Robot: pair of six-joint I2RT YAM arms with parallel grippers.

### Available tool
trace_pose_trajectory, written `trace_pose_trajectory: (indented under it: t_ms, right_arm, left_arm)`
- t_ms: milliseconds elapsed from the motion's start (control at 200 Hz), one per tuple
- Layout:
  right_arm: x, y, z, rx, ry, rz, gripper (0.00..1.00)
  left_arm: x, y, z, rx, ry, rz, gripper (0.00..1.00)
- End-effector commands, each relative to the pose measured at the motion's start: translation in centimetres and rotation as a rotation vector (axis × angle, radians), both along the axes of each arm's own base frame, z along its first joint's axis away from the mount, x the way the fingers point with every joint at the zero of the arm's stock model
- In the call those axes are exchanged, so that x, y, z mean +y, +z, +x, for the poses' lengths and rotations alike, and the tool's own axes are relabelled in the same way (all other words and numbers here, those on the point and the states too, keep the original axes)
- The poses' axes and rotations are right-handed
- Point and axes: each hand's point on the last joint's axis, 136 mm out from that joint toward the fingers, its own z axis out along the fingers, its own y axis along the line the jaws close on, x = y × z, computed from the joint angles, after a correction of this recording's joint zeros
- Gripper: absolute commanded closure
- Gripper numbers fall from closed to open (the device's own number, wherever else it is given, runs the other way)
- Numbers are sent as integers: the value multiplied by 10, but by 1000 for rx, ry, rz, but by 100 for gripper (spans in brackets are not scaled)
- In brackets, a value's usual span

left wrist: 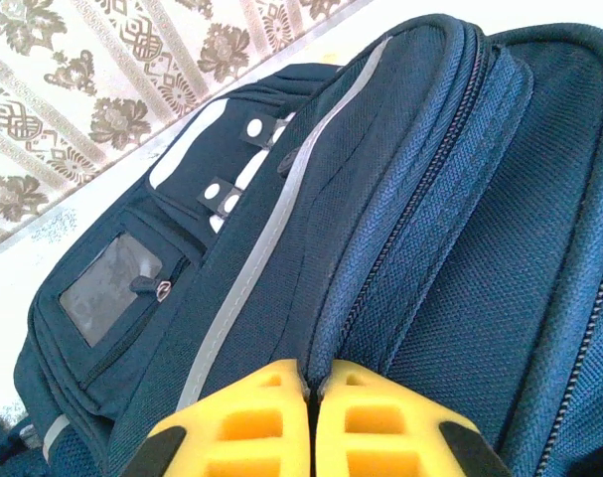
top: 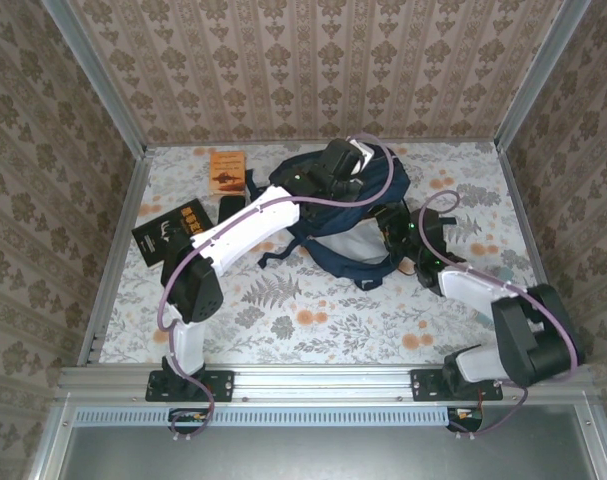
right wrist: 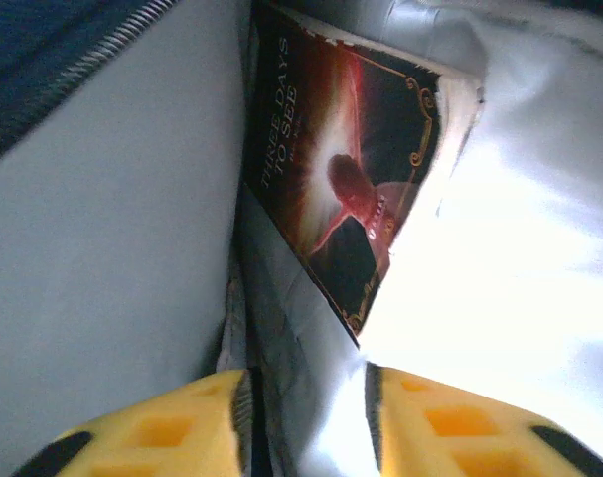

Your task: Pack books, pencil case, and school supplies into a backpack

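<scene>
The dark brown book [right wrist: 351, 169] is inside, so my left gripper needs to move the fold of the zipper edge a little toward the loose books and let go of it.
The navy backpack [top: 325, 258] lies mid-table with its mouth held open. My left gripper [left wrist: 313, 383] is shut on a fold of the backpack's zipper edge [left wrist: 380, 258], up at the bag's far end [top: 341, 172]. Reaching into the mouth, my right gripper [top: 398, 230] has its yellow fingers [right wrist: 450, 417] apart on pale lining [right wrist: 309, 383]. The dark brown book [right wrist: 351, 169] rests inside against the lining, just beyond those fingertips and free of them. On the table to the left lie the orange book [top: 226, 172], the black gold-lettered book [top: 168, 232] and the black pencil case [top: 230, 208].
Patterned walls and metal posts [top: 113, 100] close in the table on three sides. The left arm's white link [top: 238, 228] stretches over the table between the loose items and the bag. Bare floral tabletop [top: 313, 320] spreads in front of the backpack.
</scene>
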Motion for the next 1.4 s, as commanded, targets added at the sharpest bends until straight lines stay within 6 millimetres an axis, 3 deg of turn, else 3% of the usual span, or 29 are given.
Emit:
trace_pose_trajectory:
  t_ms: [0,185,280,405,480,590,725,750,810,950,1050,1170,1395]
  right_arm:
    - [-10,7,-21,9,14,-65,71]
    - [-31,28,-54,15,35,-255,72]
    - [-41,35,-67,44,54,-357,66]
    - [-44,49,-74,48,116,-467,52]
    - [-44,57,-73,49,145,-517,46]
    - [-42,69,-69,32,168,-561,38]
    - [-22,75,-62,-3,236,-552,26]
    - [-18,74,-60,-6,253,-546,24]
    - [-6,71,-58,-6,289,-536,19]
    - [15,64,-55,-8,346,-551,8]
    - [27,62,-54,-15,371,-552,3]
    - [37,60,-51,-10,393,-558,0]
    - [53,58,-47,-2,433,-558,1]
  left_arm:
    - [16,65,11,-105,73,-163,100]
    - [27,31,4,-21,74,-134,100]
    - [38,10,-5,67,93,-140,80]
    - [68,-13,-10,200,164,-186,53]
    - [94,-23,-9,241,226,-213,39]
    - [141,-34,-5,291,337,-260,27]
    - [218,-59,2,336,538,-249,17]
    - [246,-66,7,343,604,-242,15]
    - [283,-83,6,391,693,-223,12]
    - [346,-113,9,482,843,-324,8]
    - [383,-132,12,511,937,-383,0]
    - [421,-153,15,539,1049,-418,0]
    - [452,-181,20,576,1169,-466,0]
